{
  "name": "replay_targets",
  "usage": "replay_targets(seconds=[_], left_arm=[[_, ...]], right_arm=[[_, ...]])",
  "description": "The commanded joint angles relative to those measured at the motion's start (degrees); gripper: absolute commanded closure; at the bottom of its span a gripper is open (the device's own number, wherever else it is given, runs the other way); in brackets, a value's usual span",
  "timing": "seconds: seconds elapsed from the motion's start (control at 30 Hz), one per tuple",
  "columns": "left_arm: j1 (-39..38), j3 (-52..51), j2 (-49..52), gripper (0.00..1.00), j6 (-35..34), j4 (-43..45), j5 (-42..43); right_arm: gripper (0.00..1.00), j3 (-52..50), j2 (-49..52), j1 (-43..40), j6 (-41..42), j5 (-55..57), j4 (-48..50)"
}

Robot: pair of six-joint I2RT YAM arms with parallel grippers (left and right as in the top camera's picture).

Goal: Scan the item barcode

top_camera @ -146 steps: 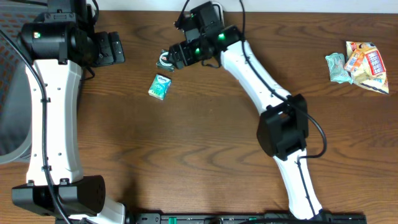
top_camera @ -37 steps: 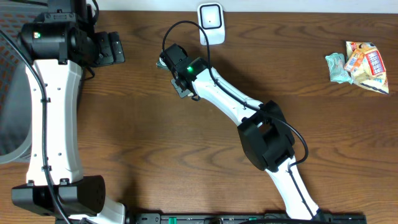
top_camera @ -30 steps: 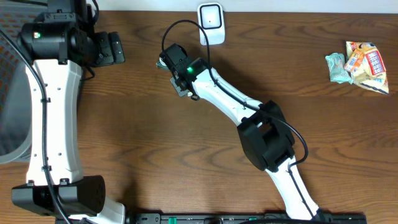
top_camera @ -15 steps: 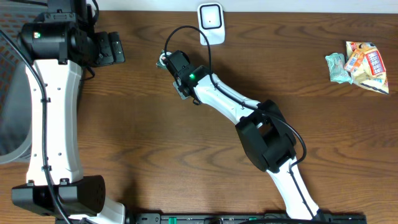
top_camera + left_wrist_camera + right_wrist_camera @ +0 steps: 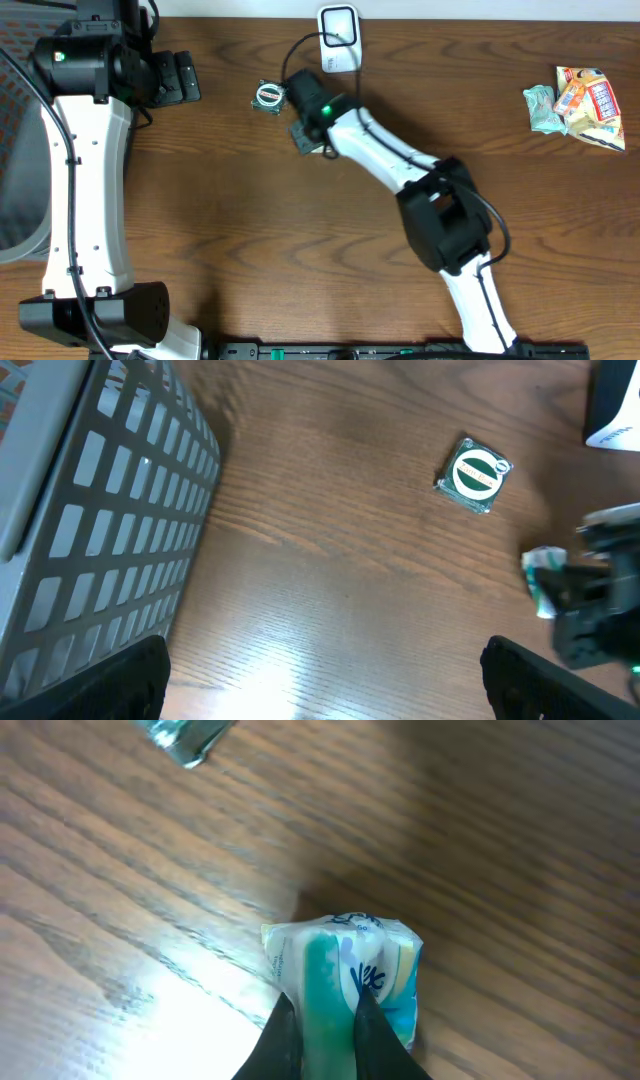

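The right gripper swings to the right in the overhead view next, where the tabletop beneath my forearm lies, and releases the pack (image 5: pixel 345 975) clear of the square packet.
The item is a small teal-and-white tissue pack (image 5: pixel 345 975), gripped between the two dark fingers of my right gripper (image 5: pixel 322 1008), which is shut on it just above the wooden table. From the left wrist the pack (image 5: pixel 541 578) shows at the tip of the right gripper (image 5: pixel 590 585). Overhead, the right gripper (image 5: pixel 308 133) covers most of it. The white barcode scanner (image 5: pixel 339 40) stands at the table's back edge, just behind the right arm. My left gripper (image 5: pixel 325 685) is wide open and holds nothing; overhead it (image 5: pixel 180 78) sits at the back left.
A small square packet with a round green label (image 5: pixel 268 96) lies left of the right gripper, also in the wrist views (image 5: pixel 474 474) (image 5: pixel 185 740). A grey mesh basket (image 5: pixel 90 530) stands at the far left. Snack packets (image 5: pixel 580 100) lie at the right edge.
My right gripper has shut on the tissue pack and shifted right, toward the scanner, uncovering the round-label packet. The left arm has not moved.
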Motion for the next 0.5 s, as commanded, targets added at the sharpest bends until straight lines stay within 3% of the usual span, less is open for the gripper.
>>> replay_targets(seconds=[0.0, 0.2, 0.3, 0.47], left_arm=[[0.24, -0.28, 0.22, 0.02, -0.52, 0.0, -0.92], [0.24, -0.28, 0.22, 0.02, -0.52, 0.0, -0.92], [0.24, -0.28, 0.22, 0.02, -0.5, 0.0, -0.92], [0.24, -0.28, 0.22, 0.02, -0.5, 0.0, -0.92]], right_arm=[[0.99, -0.44, -4.24, -5.27, 1.29, -15.06, -0.68], [0.99, -0.46, -4.07, -14.69, 2.32, -44.89, -1.64], [0.99, -0.61, -3.72, -17.49, 2.32, -51.36, -3.85], [0.99, -0.96, -2.56, -19.47, 1.51, -52.15, -8.87]])
